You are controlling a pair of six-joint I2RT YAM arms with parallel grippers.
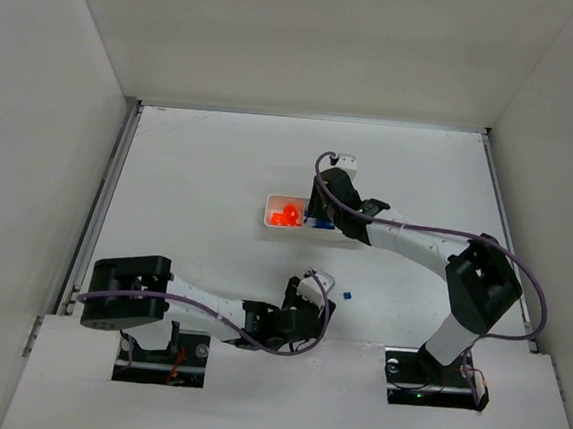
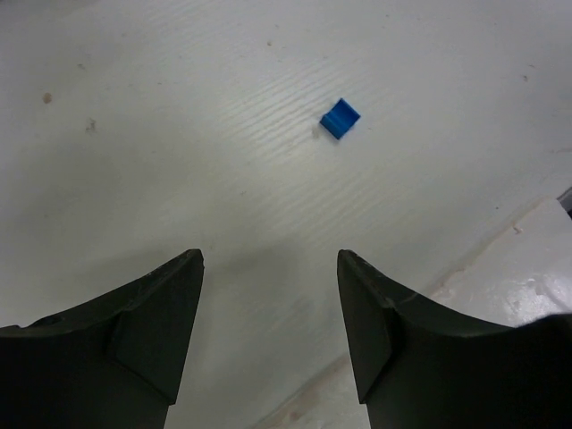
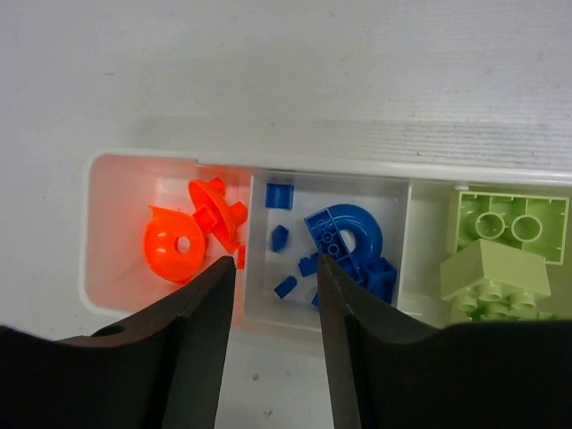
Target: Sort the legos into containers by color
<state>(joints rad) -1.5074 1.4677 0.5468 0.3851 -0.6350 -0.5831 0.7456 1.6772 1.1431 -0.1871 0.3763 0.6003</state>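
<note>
I will next move my left gripper to the right in the top view and down around the small blue brick, because the brick lies loose outside the tray (image 1: 272, 213).
The white tray (image 3: 268, 164) holds the legos in its three containers: orange rounded pieces (image 3: 179, 246) on the left, dark-blue pieces (image 3: 344, 234) in the middle, lime-green studded bricks (image 3: 496, 255) on the right. My right gripper (image 3: 275, 261) hovers open over the tray's near wall, about at the divider between orange and blue, with nothing between its fingers. One small blue brick (image 2: 340, 118) lies loose on the table. My left gripper (image 2: 270, 259) is open and empty, a short way short of that brick. From above, the tray (image 1: 272, 213), the loose brick (image 1: 347, 295) and both grippers, left (image 1: 317, 300) and right (image 1: 318, 217), all show.
A raised white ledge (image 2: 527, 277) runs along the near edge of the table, close to my left gripper. White walls enclose the table on three sides, with a metal rail (image 1: 102, 198) along the left.
</note>
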